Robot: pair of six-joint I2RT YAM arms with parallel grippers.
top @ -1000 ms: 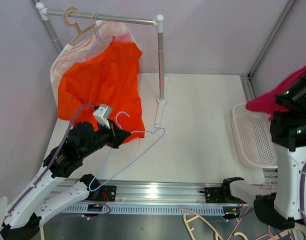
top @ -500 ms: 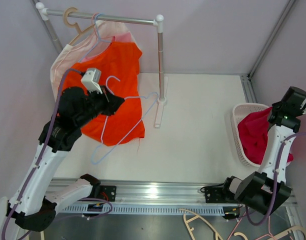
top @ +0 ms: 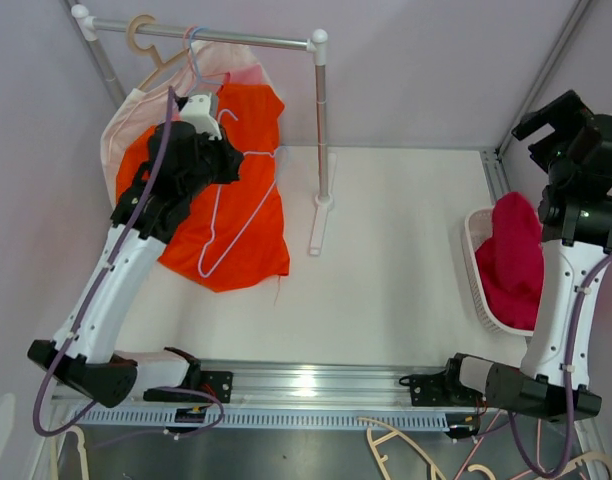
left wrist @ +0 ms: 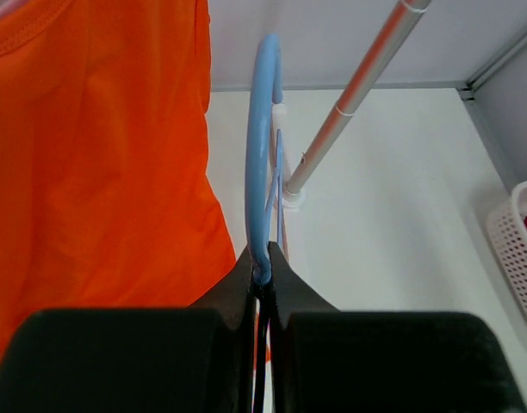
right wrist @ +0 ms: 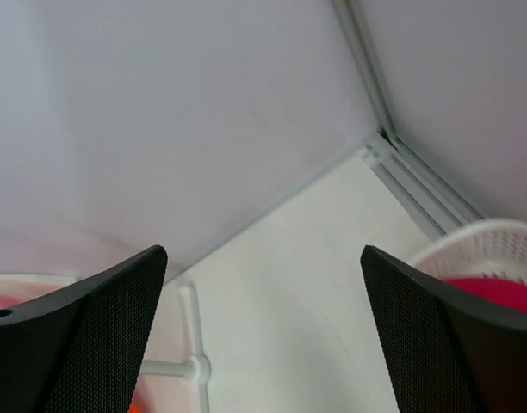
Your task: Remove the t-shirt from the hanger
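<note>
My left gripper will next move outward and to the right in the top view, to the bare bar end (top: 292,43). It will hook and release the empty hanger (top: 202,272) there.
The empty light-blue wire hanger (top: 202,272) hangs from my left gripper (top: 234,160), which is raised in front of the rack. In the left wrist view the jaws stand shut on the hanger (left wrist: 262,155) near its hook, at the left gripper (left wrist: 263,262). A crimson t-shirt (top: 511,260) lies heaped in the white basket (top: 474,272) at the right. High above it my right gripper (top: 551,115) is open, and between the right gripper (right wrist: 263,254) fingers there is nothing. An orange t-shirt (top: 251,250) hangs on the rack behind the held hanger.
The white clothes rack (top: 321,120) stands at the back left, with a pale pink garment (top: 121,120) on a wooden hanger behind the orange shirt. The rack's foot (right wrist: 190,344) shows in the right wrist view. Spare hangers lie below the rail at the near edge.
My left arm rose and carried the hanger up and back toward the rack. My right gripper opened, the crimson t-shirt dropped into the basket, and that arm rose back up.
</note>
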